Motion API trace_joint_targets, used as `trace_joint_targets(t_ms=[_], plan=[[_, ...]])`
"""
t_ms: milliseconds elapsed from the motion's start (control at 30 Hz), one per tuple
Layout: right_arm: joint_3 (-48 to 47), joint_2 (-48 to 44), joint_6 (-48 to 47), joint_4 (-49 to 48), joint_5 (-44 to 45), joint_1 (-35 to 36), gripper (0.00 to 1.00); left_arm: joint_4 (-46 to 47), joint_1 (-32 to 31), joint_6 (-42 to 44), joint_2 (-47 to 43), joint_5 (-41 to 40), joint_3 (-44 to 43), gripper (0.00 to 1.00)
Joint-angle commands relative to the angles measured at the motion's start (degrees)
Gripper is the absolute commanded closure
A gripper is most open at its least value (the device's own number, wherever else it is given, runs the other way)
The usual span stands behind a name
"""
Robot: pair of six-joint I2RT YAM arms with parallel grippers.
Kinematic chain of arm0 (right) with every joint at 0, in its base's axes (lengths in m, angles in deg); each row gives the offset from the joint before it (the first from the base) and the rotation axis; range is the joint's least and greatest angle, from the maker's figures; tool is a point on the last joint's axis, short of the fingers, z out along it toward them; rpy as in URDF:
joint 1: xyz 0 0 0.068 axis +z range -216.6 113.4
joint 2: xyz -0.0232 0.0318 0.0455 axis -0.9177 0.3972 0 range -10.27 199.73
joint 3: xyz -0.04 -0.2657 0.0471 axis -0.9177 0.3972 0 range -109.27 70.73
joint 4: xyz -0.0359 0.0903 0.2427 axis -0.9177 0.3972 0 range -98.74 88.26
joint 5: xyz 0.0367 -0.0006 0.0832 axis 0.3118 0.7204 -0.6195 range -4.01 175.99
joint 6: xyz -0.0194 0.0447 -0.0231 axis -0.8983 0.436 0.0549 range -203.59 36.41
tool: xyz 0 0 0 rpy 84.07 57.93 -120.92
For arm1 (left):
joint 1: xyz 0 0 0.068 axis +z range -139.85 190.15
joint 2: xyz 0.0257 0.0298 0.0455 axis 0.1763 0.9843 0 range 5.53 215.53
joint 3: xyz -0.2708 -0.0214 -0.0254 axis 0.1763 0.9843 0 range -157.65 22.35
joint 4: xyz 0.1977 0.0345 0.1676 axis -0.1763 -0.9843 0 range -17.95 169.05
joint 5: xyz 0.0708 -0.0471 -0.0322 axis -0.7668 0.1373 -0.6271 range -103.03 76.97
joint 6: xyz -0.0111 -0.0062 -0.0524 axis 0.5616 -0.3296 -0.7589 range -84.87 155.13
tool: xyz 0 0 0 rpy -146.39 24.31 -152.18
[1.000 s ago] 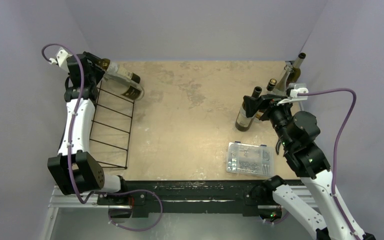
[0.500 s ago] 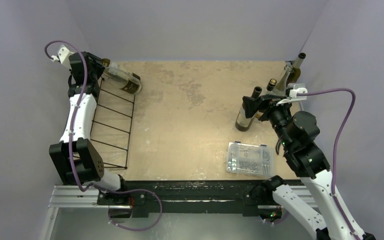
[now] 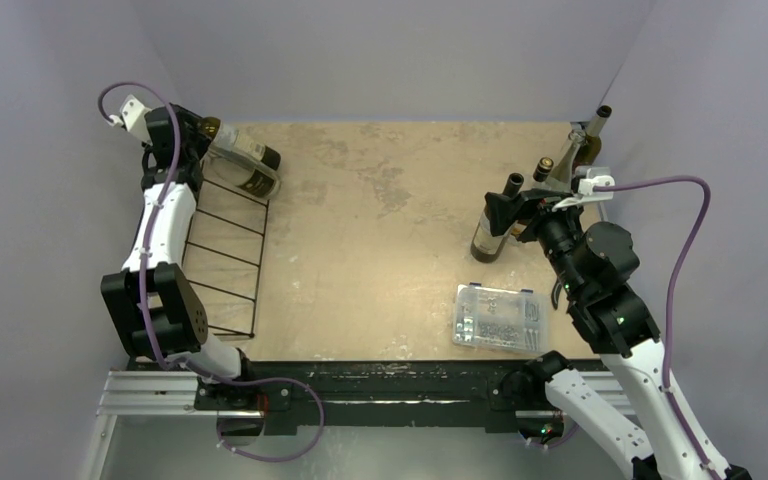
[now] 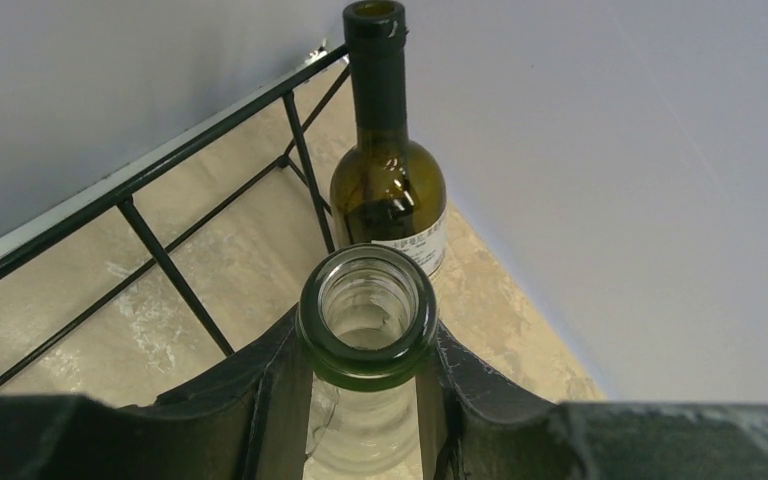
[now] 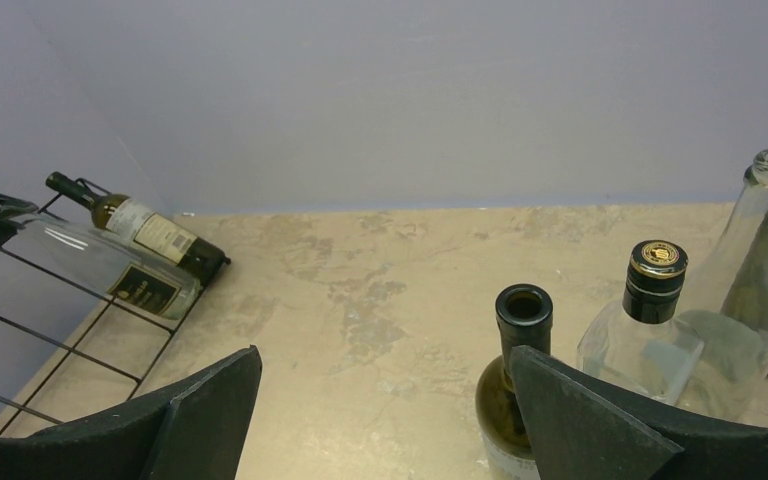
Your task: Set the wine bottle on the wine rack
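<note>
The clear bottle's base is resting on the rack [image 3: 225, 250], so my left gripper will next move away from the dark green bottle toward the rack's upper bar [image 3: 202, 166] and open.
The black wire wine rack [image 3: 225, 250] stands at the left of the table. A clear wine bottle [image 3: 250, 178] lies on its far end, and my left gripper [image 3: 196, 136] is shut on that bottle's neck. In the left wrist view the bottle's green-rimmed mouth [image 4: 368, 315] sits between my fingers [image 4: 260, 390]. A dark green bottle [image 4: 388, 190] lies on the rack [image 4: 160, 260] just beyond it. My right gripper [image 3: 530, 205] is open and holds nothing, with a dark upright bottle [image 5: 518, 400] just in front of its right finger [image 5: 580, 420].
Near the right wall stand a clear bottle with a black cap [image 5: 650, 330], a tall clear glass bottle [image 5: 750, 270] and further bottles [image 3: 585, 140]. A clear plastic box of small parts [image 3: 498, 317] lies near the front right. Grey walls enclose the table.
My left wrist has shifted slightly at the back of the rack, and the clear bottle has moved a little with it. The right arm has stayed still.
</note>
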Motion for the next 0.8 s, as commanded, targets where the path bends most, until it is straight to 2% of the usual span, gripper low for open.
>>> trace_joint_targets(t_ms=[0, 433, 500, 667, 767], plan=[[0.16, 0.61, 0.51, -1.44, -0.43, 0.28, 0.01, 11.66, 0.60, -3.77, -0.23, 0.20, -3.44, 1.00], [0.21, 0.89, 0.51, -1.59, -0.68, 0.29, 0.01, 7.90, 1.35, -6.36, 1.50, -0.19, -3.09, 1.00], [0.21, 0.91, 0.51, -1.57, -0.68, 0.24, 0.01, 5.26, 1.48, -6.61, 1.59, -0.01, -3.15, 0.95], [0.14, 0.62, 0.51, -1.53, -0.75, 0.32, 0.01, 3.68, 1.81, -7.34, 1.73, 1.05, -3.01, 0.69], [0.12, 0.71, 0.58, -1.62, -1.08, 0.30, 0.01, 2.82, 2.02, -7.77, 1.47, 1.44, -3.01, 0.61]])
